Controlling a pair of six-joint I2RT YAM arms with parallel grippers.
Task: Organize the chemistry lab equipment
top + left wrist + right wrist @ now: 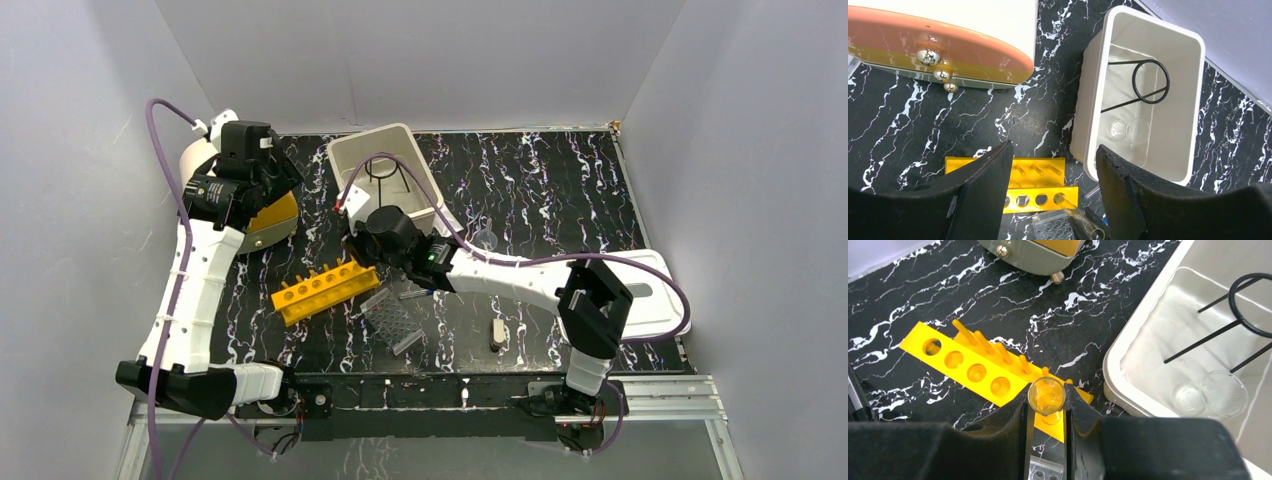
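The lower end of the clear test tube lines up with the yellow rack's end hole [360, 267] [1050, 417]. I will move my right gripper straight down there and open it.
My right gripper [355, 250] [1047, 392] is shut on a clear test tube [1046, 396] whose lower end sits in the end hole of the yellow rack [325, 288] [964, 365]. The tube also shows in the left wrist view [1084, 218]. My left gripper [283, 182] [1053, 152] is open and empty, held above the table left of the beige tub [342, 160] [1198, 100]. In the tub are the black wire ring-stand [385, 176] [1149, 82] [1248, 305] and clear round dishes [1128, 131] [1224, 392].
A clear well plate [392, 320] lies in front of the rack, a blue-tipped tool [412, 295] beside it. A small pale piece [497, 333] lies front centre. A clear dish [485, 238] lies right of the tub. The white lid [655, 290] is at right. A yellow-and-white device [270, 215] stands under the left gripper.
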